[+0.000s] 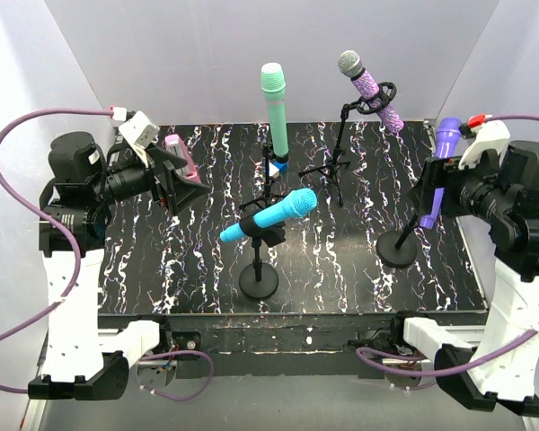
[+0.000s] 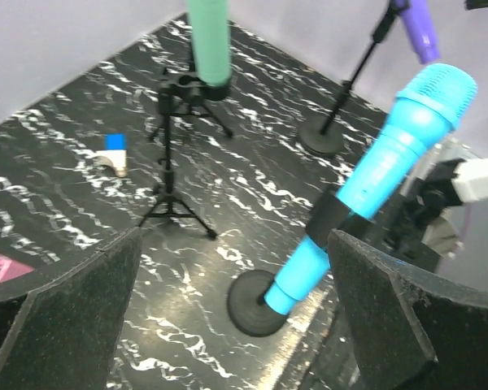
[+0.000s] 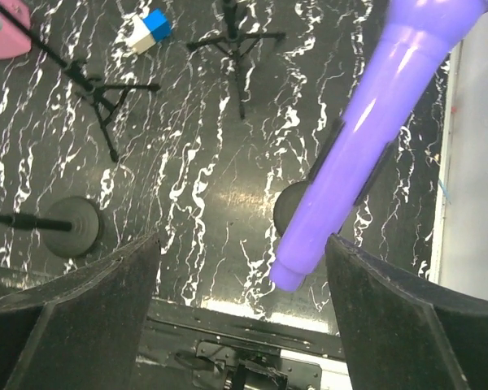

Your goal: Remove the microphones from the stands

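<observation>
I will move my left gripper to the right in the top view and turn it, onto the cyan handle below the head (image 1: 279,211) (image 2: 391,157), because the black holder wraps around it lower down.
Four microphones stand in holders on the black marbled table (image 1: 341,260). A cyan microphone (image 1: 271,215) lies tilted on a round-base stand (image 1: 258,281) in the middle. A purple microphone (image 1: 442,148) sits on a round-base stand (image 1: 402,249) at the right. My right gripper (image 1: 429,193) is open, and the purple microphone (image 3: 366,138) is beyond its fingertips (image 3: 407,317), not clamped. My left gripper (image 1: 178,175) is open at the far left, well short of the cyan microphone (image 2: 382,162), which it faces.
A green microphone (image 1: 275,108) stands upright on a tripod at the back middle. A sparkly purple and silver microphone (image 1: 370,88) sits on a tripod at the back right. A blue and white block (image 1: 275,168) and a pink object (image 1: 181,154) lie on the table.
</observation>
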`<state>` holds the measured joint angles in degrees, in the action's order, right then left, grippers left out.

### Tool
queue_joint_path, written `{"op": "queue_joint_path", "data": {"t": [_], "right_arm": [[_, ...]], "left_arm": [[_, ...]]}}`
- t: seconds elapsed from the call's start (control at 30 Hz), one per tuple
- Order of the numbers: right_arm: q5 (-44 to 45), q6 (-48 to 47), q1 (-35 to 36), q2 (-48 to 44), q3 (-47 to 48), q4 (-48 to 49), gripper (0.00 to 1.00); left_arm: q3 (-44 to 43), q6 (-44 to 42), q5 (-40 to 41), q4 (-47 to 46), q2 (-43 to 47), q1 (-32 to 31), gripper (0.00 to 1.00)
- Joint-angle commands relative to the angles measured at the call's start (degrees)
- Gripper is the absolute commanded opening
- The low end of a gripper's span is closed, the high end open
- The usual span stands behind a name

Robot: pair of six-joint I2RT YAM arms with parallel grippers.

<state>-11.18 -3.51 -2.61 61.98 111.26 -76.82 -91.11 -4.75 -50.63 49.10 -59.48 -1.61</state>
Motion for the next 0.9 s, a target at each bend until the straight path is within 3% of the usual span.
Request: {"op": "queue_joint_path", "data": {"t": [0.0, 0.17, 0.37, 0.47, 0.53, 0.67, 0.87], "right_arm": [[-9.4, -5.7, -0.1, -6.9, -3.9, 2.4, 0.90], [-23.1, -10.0, -0.2, -11.7, -10.8, 8.4, 0.91], [-33.6, -11.6, -0.2, -5.5, -7.1, 4.4, 0.88], [-37.9, -12.9, -0.2, -4.9, -8.3, 7.0, 0.88], [-39.8, -13.0, 0.0, -4.1, -8.9, 9.0, 0.89], [-45.1, -12.7, 1.7, -1.1, -9.0, 10.2, 0.88], [-42.7, -13.5, 10.5, -2.6, -16.7, 18.0, 0.88]], "left_arm": [[1.5, -1.3, -11.6, 2.2, 0.2, -0.1, 0.98], [1.3, -7.5, -12.2, 4.7, 0.1, -0.1, 0.98], [-1.5, -14.3, -14.9, 11.6, -3.7, -0.3, 0.96], [-2.1, -16.7, -13.5, 13.1, -5.0, -1.7, 0.96], [-4.6, -22.4, -12.4, 19.3, -6.9, -2.9, 0.96], [-10.3, -28.7, -8.5, 29.5, -11.4, -8.4, 0.96], [-12.5, -29.4, -1.7, 29.4, -15.1, -18.4, 0.94]]}}
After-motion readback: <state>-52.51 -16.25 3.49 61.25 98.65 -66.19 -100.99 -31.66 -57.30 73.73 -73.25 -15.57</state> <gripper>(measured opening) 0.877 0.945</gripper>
